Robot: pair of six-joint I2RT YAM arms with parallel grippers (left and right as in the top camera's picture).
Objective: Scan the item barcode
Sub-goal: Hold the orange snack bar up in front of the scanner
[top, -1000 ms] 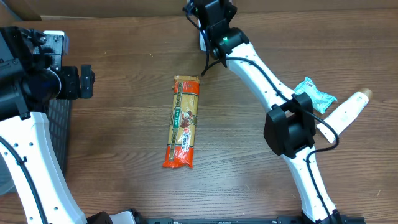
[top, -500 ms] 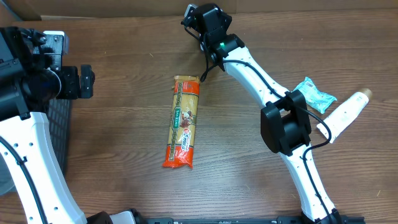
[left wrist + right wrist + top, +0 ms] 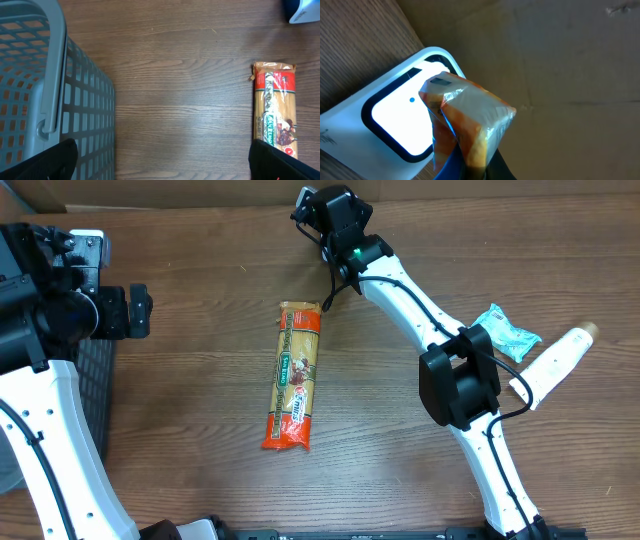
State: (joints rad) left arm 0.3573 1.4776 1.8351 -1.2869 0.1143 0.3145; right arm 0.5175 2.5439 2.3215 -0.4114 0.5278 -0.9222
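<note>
The bare wood by the white tube lies back of the robot's right gripper, to the right in the overhead view, so the gripper should next carry the packet there, lower it and let it go.
My right gripper (image 3: pixel 481 169) is shut on a small packet (image 3: pixel 470 117) wrapped in clear, orange and blue film. The packet's top end sits right in front of the white scanner (image 3: pixel 395 122) and overlaps its lit window. From overhead the right gripper (image 3: pixel 335 215) is at the table's far edge, and it hides the packet. At the left side my left gripper (image 3: pixel 140 310) hangs open and holds nothing. In the left wrist view that gripper (image 3: pixel 162 165) has bare wood and part of the basket's side between its wide-apart fingertips.
A long pasta packet (image 3: pixel 292 375) lies mid-table, also seen in the left wrist view (image 3: pixel 276 107). A grey mesh basket (image 3: pixel 50 75) stands at the left. A teal packet (image 3: pixel 510 332) and a white tube (image 3: pixel 555 360) lie at the right. Brown cardboard (image 3: pixel 560 60) backs the scanner.
The right wrist turned and shifted slightly left over the scanner one second ago, then held still. The left arm has not moved.
</note>
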